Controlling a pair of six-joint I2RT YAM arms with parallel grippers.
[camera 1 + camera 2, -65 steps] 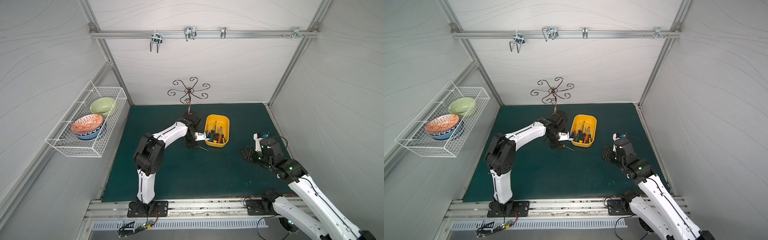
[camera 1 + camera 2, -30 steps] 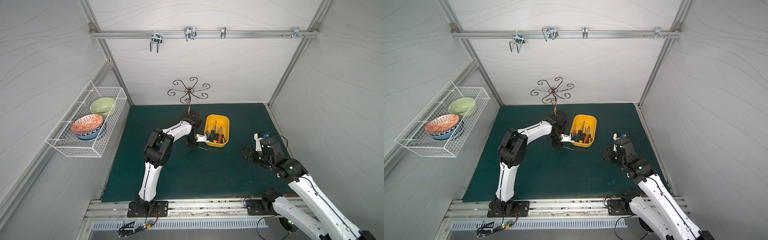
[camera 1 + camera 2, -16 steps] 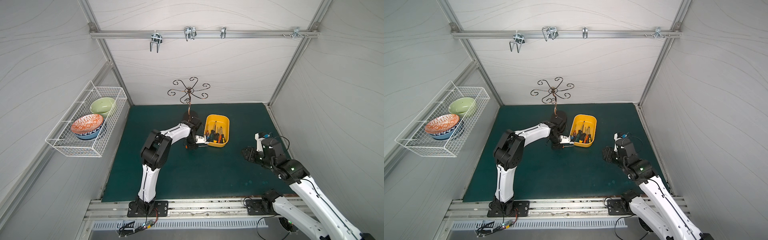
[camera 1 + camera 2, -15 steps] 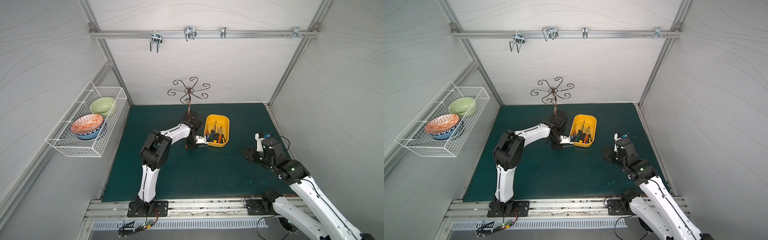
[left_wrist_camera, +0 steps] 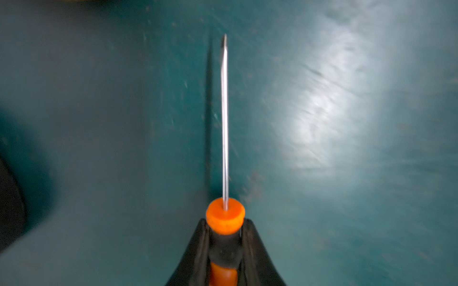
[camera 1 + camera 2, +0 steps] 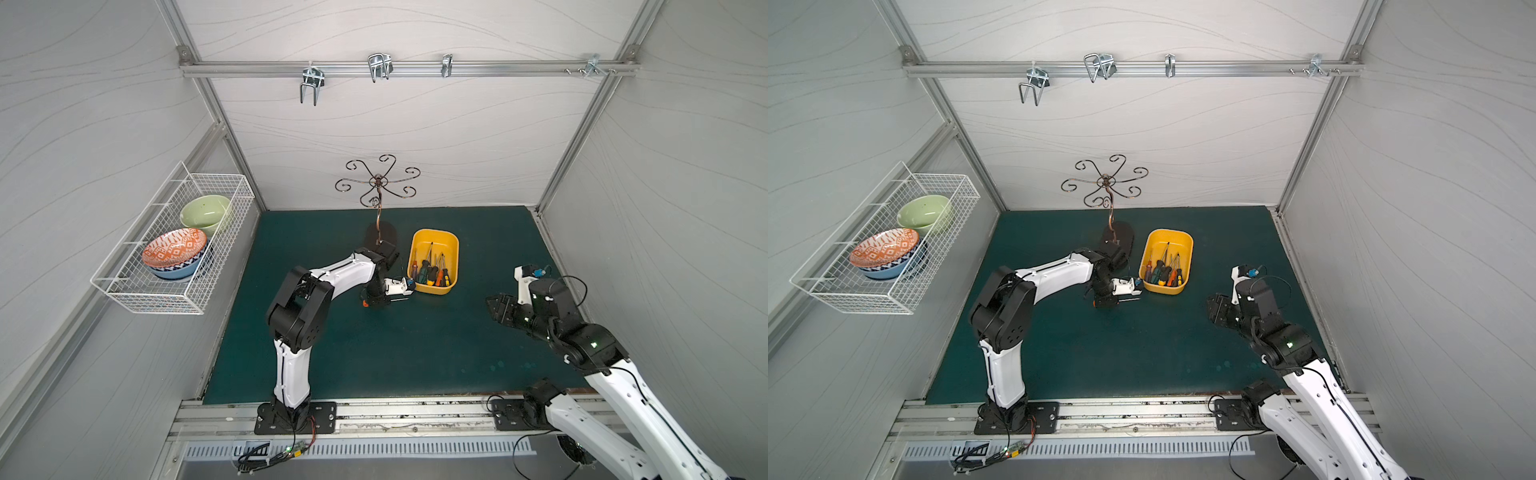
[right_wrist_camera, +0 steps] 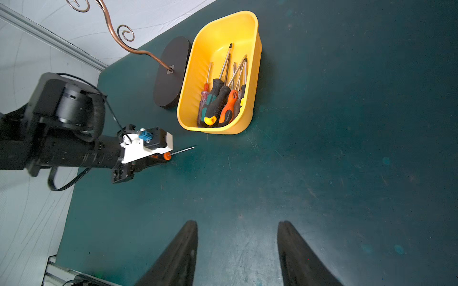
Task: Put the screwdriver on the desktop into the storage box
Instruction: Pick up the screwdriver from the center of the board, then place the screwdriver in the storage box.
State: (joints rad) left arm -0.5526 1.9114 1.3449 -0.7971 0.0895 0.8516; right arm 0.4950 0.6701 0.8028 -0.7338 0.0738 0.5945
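The stored screwdrivers point outward, so I will lift my left gripper, carry it outward over the half of the box nearest the hook stand, turn the screwdriver's shaft and then let it go.
My left gripper is shut on the black and orange handle of a screwdriver. Its thin steel shaft points away from the jaws, low over the dark teal desktop. In both top views this gripper sits just left of the yellow storage box. The right wrist view shows the screwdriver pointing past the box's near end. My right gripper is open and holds nothing, off to the right.
Several screwdrivers lie in the box. A curly metal hook stand on a black oval base stands close behind my left wrist. A white wire basket holding bowls hangs on the left wall. A rail with hooks runs overhead.
My left gripper has closed on the screwdriver's handle. The left arm's elbow has shifted a little. The right arm has shifted a little.
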